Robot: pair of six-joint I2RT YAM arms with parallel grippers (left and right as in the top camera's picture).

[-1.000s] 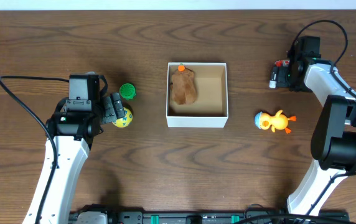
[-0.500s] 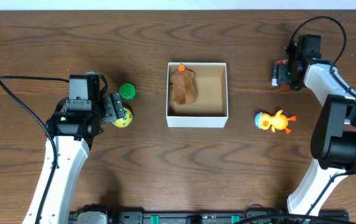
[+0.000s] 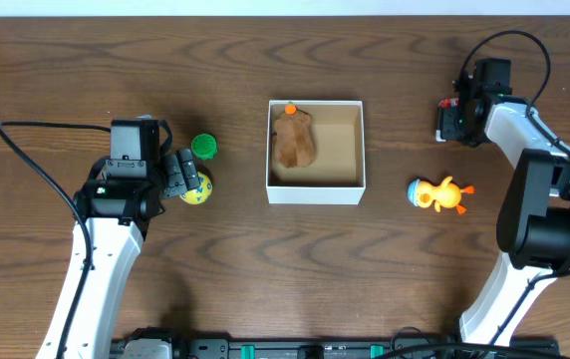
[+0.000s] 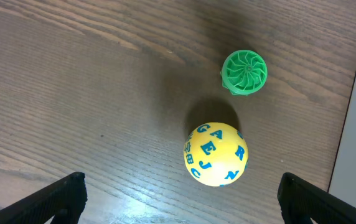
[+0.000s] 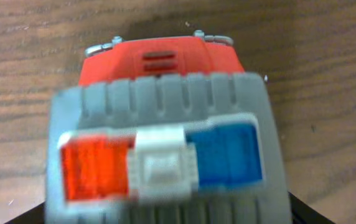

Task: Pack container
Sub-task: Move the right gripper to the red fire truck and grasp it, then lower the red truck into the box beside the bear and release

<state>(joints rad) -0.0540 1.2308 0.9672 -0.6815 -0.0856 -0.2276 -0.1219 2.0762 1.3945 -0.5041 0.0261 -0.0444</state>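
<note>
I should lift the toy car with my right gripper and lower it beside the brown plush toy in the container, where the container's bottom is empty.
The container [image 3: 315, 188], a square white box with a tan inside, stands mid-table and holds a brown plush toy [image 3: 294, 139] with an orange spot. My left gripper [image 3: 179, 178] is open next to a yellow ball with blue letters [image 3: 196, 191]. In the left wrist view the ball [image 4: 215, 154] lies just ahead of the open jaws [image 4: 181, 196]. A green ribbed cap-like toy [image 4: 244, 72] sits beyond it. My right gripper [image 3: 461, 118] is shut on a red and grey toy car [image 3: 449, 117] at the far right. The car [image 5: 165, 118] fills the right wrist view.
A yellow and orange duck toy [image 3: 438, 194] lies on the table right of the container and nearer than the right gripper. The container's white wall [image 4: 355, 143] shows at the right edge of the left wrist view. The table is dark wood.
My right gripper and the toy car have shifted slightly to the left. The left arm, ball and green toy have not moved.
</note>
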